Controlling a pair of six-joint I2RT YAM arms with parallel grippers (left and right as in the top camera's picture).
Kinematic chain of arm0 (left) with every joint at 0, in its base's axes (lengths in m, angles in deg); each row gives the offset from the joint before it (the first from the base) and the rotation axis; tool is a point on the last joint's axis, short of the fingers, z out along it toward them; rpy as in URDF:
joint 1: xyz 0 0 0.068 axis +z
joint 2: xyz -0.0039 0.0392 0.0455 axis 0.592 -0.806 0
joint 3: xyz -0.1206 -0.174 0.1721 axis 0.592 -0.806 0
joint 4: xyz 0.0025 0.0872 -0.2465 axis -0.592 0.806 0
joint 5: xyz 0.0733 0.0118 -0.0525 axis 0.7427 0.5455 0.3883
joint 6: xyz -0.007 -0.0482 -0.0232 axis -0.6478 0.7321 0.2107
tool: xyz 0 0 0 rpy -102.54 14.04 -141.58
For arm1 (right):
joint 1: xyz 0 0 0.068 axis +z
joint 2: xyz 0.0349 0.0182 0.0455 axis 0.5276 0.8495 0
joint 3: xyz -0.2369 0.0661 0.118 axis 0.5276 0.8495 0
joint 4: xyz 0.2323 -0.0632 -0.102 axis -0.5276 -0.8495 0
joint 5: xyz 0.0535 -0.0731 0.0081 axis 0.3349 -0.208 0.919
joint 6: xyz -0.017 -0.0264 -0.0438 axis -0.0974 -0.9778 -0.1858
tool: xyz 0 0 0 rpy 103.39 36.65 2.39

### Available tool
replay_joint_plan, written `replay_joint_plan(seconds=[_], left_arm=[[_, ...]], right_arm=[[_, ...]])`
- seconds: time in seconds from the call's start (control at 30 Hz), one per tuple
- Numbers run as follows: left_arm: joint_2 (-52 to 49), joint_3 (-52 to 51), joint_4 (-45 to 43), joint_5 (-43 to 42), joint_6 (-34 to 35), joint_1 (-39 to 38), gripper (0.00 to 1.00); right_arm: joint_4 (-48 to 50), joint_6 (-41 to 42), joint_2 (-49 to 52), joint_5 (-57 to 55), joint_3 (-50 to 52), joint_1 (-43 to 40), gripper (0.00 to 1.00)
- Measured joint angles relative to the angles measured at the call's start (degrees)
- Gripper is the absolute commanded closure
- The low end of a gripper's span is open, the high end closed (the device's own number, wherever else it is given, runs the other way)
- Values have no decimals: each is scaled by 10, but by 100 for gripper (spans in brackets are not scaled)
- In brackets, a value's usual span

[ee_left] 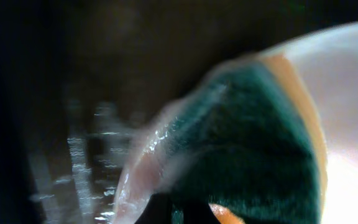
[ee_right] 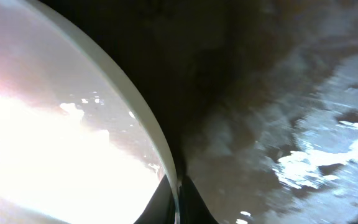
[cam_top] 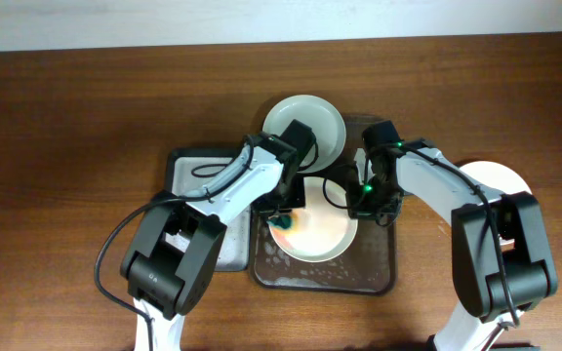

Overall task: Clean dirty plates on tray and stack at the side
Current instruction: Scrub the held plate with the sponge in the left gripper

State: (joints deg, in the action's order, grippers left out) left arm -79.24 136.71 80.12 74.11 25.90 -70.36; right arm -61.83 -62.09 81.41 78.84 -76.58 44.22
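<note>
The sponge (cam_top: 283, 227) in my left gripper rubs across the plate next, where a reddish smear still shows. It then lifts over the smaller grey-white tray and comes down there.
A pale plate (cam_top: 325, 239) with a reddish smear lies on the dark brown tray (cam_top: 325, 276). My left gripper (cam_top: 286, 216) is shut on a green-and-yellow sponge (cam_top: 283, 227) and presses it on the plate's left part. In the left wrist view the sponge (ee_left: 247, 155) fills the lower middle of the frame against the plate (ee_left: 347, 93). My right gripper (cam_top: 359, 203) is shut on the plate's right rim. In the right wrist view the rim (ee_right: 166, 155) runs between the fingers (ee_right: 178, 202). A second plate (cam_top: 305, 125) lies across the tray's far edge. A third plate (cam_top: 501, 180) lies on the table at the right, partly hidden by my right arm.
A smaller grey-white tray (cam_top: 188, 168) sits left of the brown tray, mostly under my left arm. The brown tray's surface (ee_right: 316, 143) looks wet with foam streaks. Bare wooden table (cam_top: 66, 146) surrounds everything.
</note>
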Motion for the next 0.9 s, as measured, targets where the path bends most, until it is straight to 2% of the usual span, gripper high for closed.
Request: replay_joint_plan(seconds=[0.1,0.2,0.33,0.4,0.5,0.6,0.73,0.9], left_arm=[[0,2,6,42,0,0,100],[-1,0,-31,10,-1,2,100],[-15,-7,-170,-130,-21,0,100],[-24,-9,-212,-181,-24,-19,100],[-31,-9,-229,-221,-21,-54,100],[-34,-9,-214,-249,-12,-68,100],[-34,-1,-124,-256,-11,-62,100],[-23,4,-13,-186,-15,-5,100]], right_arm=[[2,8,0,13,0,4,96],[-3,17,0,2,0,2,96],[-13,33,-3,-38,-1,-19,96],[-14,36,-3,-44,-1,-20,96],[-14,36,-3,-44,-1,-20,96],[-14,37,-3,-44,-1,-20,96],[-16,35,-3,-33,0,-14,96],[-9,35,-1,-13,0,-3,96]])
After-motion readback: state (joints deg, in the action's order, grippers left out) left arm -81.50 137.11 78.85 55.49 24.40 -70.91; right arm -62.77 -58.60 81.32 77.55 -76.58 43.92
